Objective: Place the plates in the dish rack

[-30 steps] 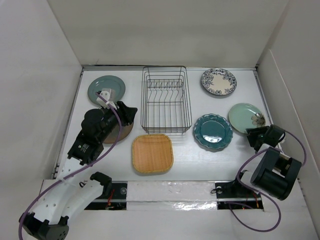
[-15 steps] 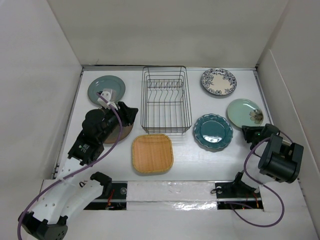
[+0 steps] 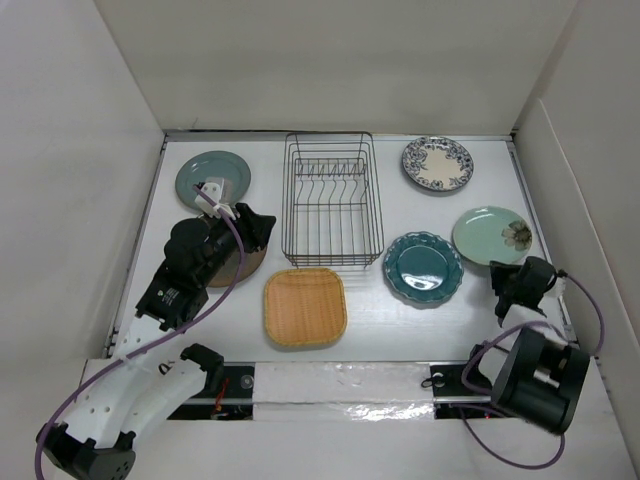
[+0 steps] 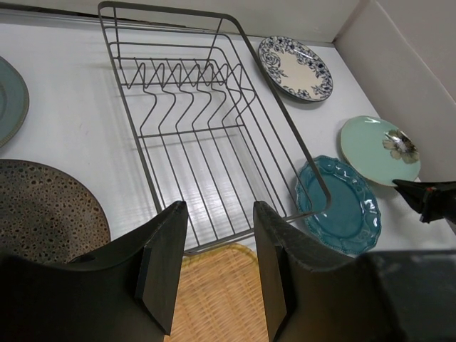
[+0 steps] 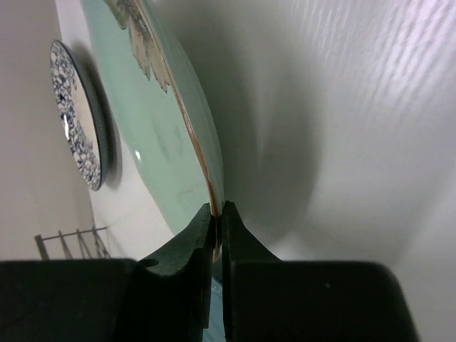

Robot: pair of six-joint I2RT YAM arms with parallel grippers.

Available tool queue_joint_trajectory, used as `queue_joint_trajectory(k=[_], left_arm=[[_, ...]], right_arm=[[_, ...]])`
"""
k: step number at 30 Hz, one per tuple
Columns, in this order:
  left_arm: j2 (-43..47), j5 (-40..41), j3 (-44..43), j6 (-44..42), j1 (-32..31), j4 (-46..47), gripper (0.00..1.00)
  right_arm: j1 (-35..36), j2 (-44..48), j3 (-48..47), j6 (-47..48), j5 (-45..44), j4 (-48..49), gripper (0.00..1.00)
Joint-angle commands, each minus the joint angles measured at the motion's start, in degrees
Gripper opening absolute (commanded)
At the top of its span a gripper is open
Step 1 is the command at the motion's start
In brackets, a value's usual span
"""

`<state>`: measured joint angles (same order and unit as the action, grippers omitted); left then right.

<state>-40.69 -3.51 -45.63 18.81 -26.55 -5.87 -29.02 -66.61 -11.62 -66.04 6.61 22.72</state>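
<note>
I need my right gripper to lift the plate outward and left in the top view, then lower and release it in the rack's empty end slot.
My right gripper [image 3: 508, 276] is shut on the near rim of the pale mint plate [image 3: 492, 234]; the rim sits pinched between the jaws [image 5: 217, 214], and the mint plate [image 5: 164, 142] looks slightly tilted. The black wire dish rack [image 3: 331, 200] stands at the back centre with no plate in it. My left gripper [image 3: 258, 225] hangs open and holds nothing [image 4: 219, 208], over the brown plate [image 3: 248, 262] and the orange-tan square plate [image 3: 305, 306]. The grey-teal plate [image 3: 213, 172] lies back left, the dark teal scalloped plate [image 3: 424, 266] right of the rack, and the floral plate [image 3: 437, 163] back right.
White walls close the table on the left, back and right; the right wall [image 3: 575, 200] runs close beside the mint plate. The left arm's body [image 3: 185, 270] covers part of the brown plate. The dish rack's near edge [image 4: 242, 231] lies just beyond the left fingertips.
The right gripper's jaws have closed onto the mint plate's near rim, and the right arm has drawn back toward the near edge. The left arm has not moved.
</note>
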Motion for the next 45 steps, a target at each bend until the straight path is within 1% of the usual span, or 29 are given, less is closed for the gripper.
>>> queue_joint_trajectory(k=[1,2,5,7,11,13,14,15,16,17,18,19,21,22,23,24,25,26,27,30,31,33,34,36,37,38,40,42,45], left_arm=[[0.87,0.87,-0.60,-0.88,-0.17,2.27,0.39],[0.87,0.78,-0.60,-0.79,-0.17,2.27,0.39],[0.52,0.17,-0.52,-0.70,-0.17,2.61,0.39],[0.26,-0.27,-0.43,-0.70,-0.17,2.70,0.39],[0.08,-0.18,-0.52,-0.62,-0.17,2.62,0.39],[-0.01,0.17,-0.60,-0.79,-0.17,2.44,0.39],[-0.01,0.26,-0.60,-0.88,-0.17,2.27,0.39],[0.08,0.17,-0.78,-0.88,-0.17,2.27,0.39],[0.08,0.26,-0.78,-0.97,-0.17,2.18,0.39],[0.17,0.34,-0.87,-0.97,-0.17,2.09,0.39],[0.17,0.61,-0.95,-1.05,-0.17,2.00,0.39],[0.43,0.87,-1.13,-1.14,-0.17,1.83,0.39],[0.61,1.22,-1.31,-1.23,-0.17,1.65,0.39],[0.87,1.57,-1.31,-1.23,-0.17,1.56,0.39],[0.96,1.66,-1.31,-1.40,-0.17,1.56,0.39],[0.96,1.84,-1.22,-1.41,-0.17,1.47,0.39],[0.87,2.19,-1.13,-1.32,-0.17,1.21,0.39],[0.70,2.36,-1.13,-1.32,-0.17,1.04,0.39],[0.44,2.80,-1.04,-1.23,-0.17,0.86,0.40],[-0.18,4.37,-0.96,-0.97,-0.17,0.16,0.39],[-0.18,5.00,-0.87,-0.88,-0.17,0.16,0.38],[-0.01,5.53,-0.87,-0.79,-0.17,0.16,0.35],[0.17,6.14,-0.95,-0.79,-0.17,0.07,0.28],[0.17,6.58,-1.22,-0.62,-0.17,-0.19,0.19],[0.17,7.37,-1.31,-0.61,-0.17,-0.46,0.11],[0.17,7.64,-1.39,-0.53,-0.17,-0.63,0.07],[-0.01,8.34,-1.57,-0.35,-0.17,-0.81,0.02],[-0.36,8.87,-1.92,-0.35,-0.17,-1.25,0.03],[-0.89,9.48,-2.36,-0.09,-0.17,-1.78,0.11]], right_arm=[[1.32,11.38,-3.40,6.43,-10.28,-9.34,0.00],[1.33,17.59,-5.15,7.67,-13.78,-11.10,0.00],[3.25,26.41,-8.94,13.03,-18.55,-17.17,0.00],[4.13,28.02,-13.68,16.36,-22.16,-19.81,0.00],[8.44,27.85,-20.80,22.43,-22.61,-18.94,0.00],[13.79,25.49,-27.10,26.90,-22.00,-18.94,0.00],[15.99,24.17,-29.67,28.41,-21.82,-19.46,0.00],[20.97,21.03,-32.56,30.86,-21.90,-21.38,0.00],[23.71,19.34,-35.38,32.19,-22.08,-21.92,0.00],[26.35,17.67,-40.89,33.25,-22.34,-22.54,0.00],[28.90,16.00,-43.64,34.21,-23.82,-24.98,0.00],[33.89,12.76,-46.28,36.31,-24.80,-25.88,0.00],[38.66,9.06,-54.45,38.08,-28.03,-28.59,0.00],[43.03,7.04,-57.17,39.57,-29.19,-29.83,0.00],[45.08,2.58,-59.99,40.37,-30.24,-30.80,0.00],[47.01,0.19,-65.67,40.99,-32.52,-33.33,0.00],[48.86,-2.36,-68.42,42.21,-33.76,-34.49,0.00],[52.01,-7.34,-71.32,42.57,-34.73,-36.06,0.00],[53.35,-10.00,-77.27,42.83,-37.26,-39.73,0.00],[57.65,-18.52,-84.43,43.89,-42.62,-44.49,0.00],[58.45,-20.47,-88.88,44.15,-43.60,-45.74,0.00],[60.55,-24.51,-93.83,44.16,-47.71,-50.72,0.00],[61.18,-28.27,-98.29,44.42,-49.31,-52.41,0.00],[62.32,-31.81,-102.88,44.24,-53.34,-57.23,0.00],[63.20,-35.05,-105.17,43.63,-54.94,-59.00,0.00],[63.20,-36.30,-108.58,43.63,-57.13,-60.85,0.00],[63.82,-38.41,-111.24,43.02,-58.81,-62.96,0.00],[64.52,-40.70,-113.88,42.49,-61.79,-65.42,0.00],[64.52,-41.67,-113.72,42.40,-62.77,-65.96,0.00]])
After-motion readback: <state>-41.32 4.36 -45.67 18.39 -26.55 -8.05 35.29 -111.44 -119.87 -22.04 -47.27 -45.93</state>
